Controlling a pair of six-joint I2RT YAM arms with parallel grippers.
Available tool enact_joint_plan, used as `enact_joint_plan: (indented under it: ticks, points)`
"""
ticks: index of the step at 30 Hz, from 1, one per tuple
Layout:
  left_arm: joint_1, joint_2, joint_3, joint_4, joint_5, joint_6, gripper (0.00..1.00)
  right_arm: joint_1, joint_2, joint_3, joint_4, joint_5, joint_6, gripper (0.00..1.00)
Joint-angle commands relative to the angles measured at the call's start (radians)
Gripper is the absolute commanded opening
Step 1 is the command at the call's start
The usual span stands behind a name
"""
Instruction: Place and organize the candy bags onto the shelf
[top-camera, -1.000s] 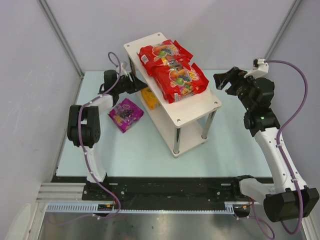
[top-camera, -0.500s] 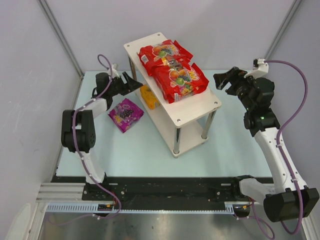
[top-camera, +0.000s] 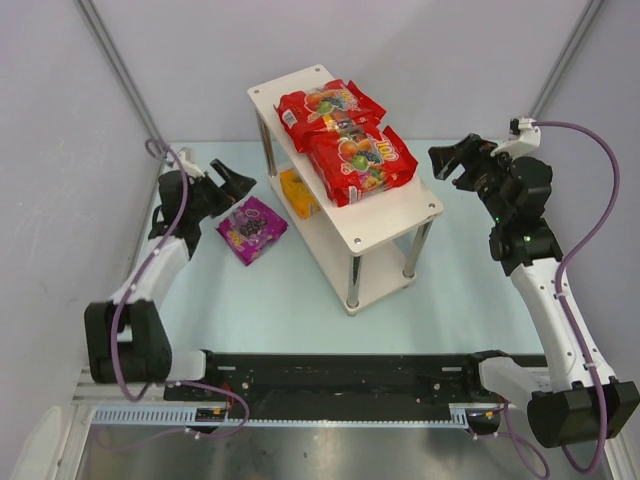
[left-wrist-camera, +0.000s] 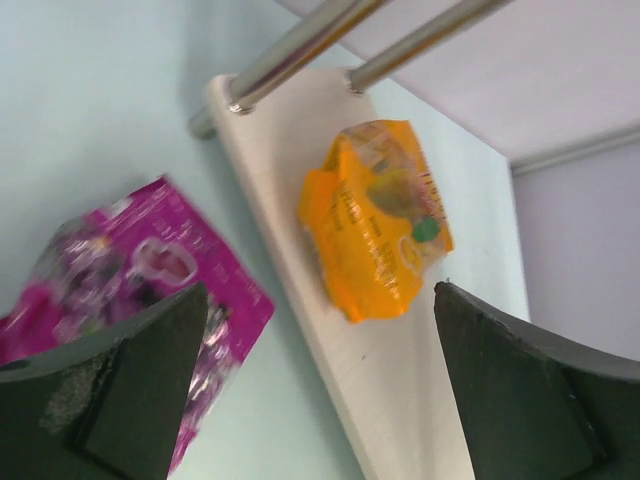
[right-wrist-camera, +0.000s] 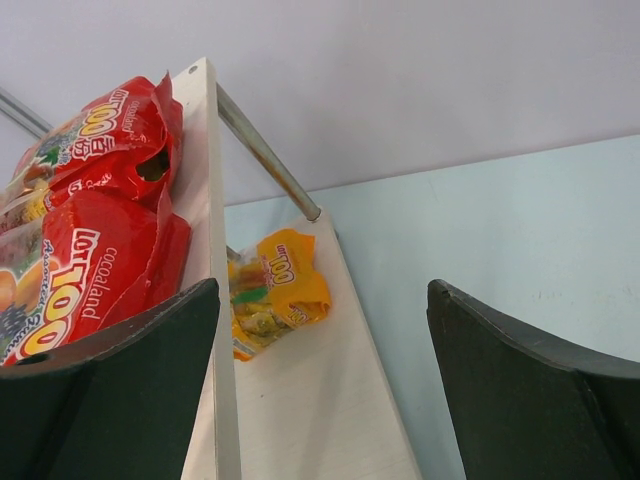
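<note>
The purple bag's crimped end seam (top-camera: 232, 244) faces away from the shelf (top-camera: 403, 216), so my left gripper should move down and back onto that end seam.
The shelf (top-camera: 403, 216) stands mid-table with two red candy bags (top-camera: 330, 105) (top-camera: 362, 156) lying side by side on its top board. An orange-yellow bag (top-camera: 298, 193) (left-wrist-camera: 375, 215) lies on the lower board (left-wrist-camera: 400, 400). On the table left of the shelf lies the purple bag (top-camera: 252, 229) (left-wrist-camera: 130, 270). My left gripper (top-camera: 232, 182) hovers open and empty just above and left of the purple bag. To the right of the shelf, my right gripper (top-camera: 455, 160) is open and empty, facing the orange bag (right-wrist-camera: 275, 290) and the red bags (right-wrist-camera: 85, 265).
Slim metal legs (left-wrist-camera: 300, 45) hold up the boards at the shelf's far end. Grey walls close in the pale blue table (top-camera: 260, 300) on both sides and at the back. A black rail (top-camera: 340, 375) with the arm bases runs along the near edge.
My left gripper has opened wide and drawn back to the left, away from the lower board, leaving the orange-yellow bag lying there. The right arm has not moved.
</note>
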Motion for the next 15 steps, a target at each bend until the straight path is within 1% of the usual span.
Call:
enact_joint_plan:
  ticks: [1, 3, 7, 11, 15]
  points:
    - [0.001, -0.213, -0.095, -0.288, -0.277, 0.036, 1.0, -0.007, -0.032, 0.005, 0.017, -0.004, 0.001, 0.89]
    - [0.001, -0.298, -0.135, -0.333, -0.352, 0.039, 1.0, -0.006, -0.031, 0.005, 0.017, -0.008, 0.004, 0.89]
    - [0.001, -0.367, -0.23, -0.412, -0.414, 0.041, 1.0, -0.006, -0.034, 0.005, 0.014, -0.016, 0.009, 0.89]
    - [0.001, -0.358, -0.293, -0.406, -0.414, 0.032, 1.0, -0.004, -0.038, 0.005, 0.013, -0.014, 0.009, 0.89]
    - [0.001, -0.306, -0.347, -0.329, -0.371, 0.007, 1.0, -0.006, -0.038, 0.005, 0.011, -0.017, 0.007, 0.89]
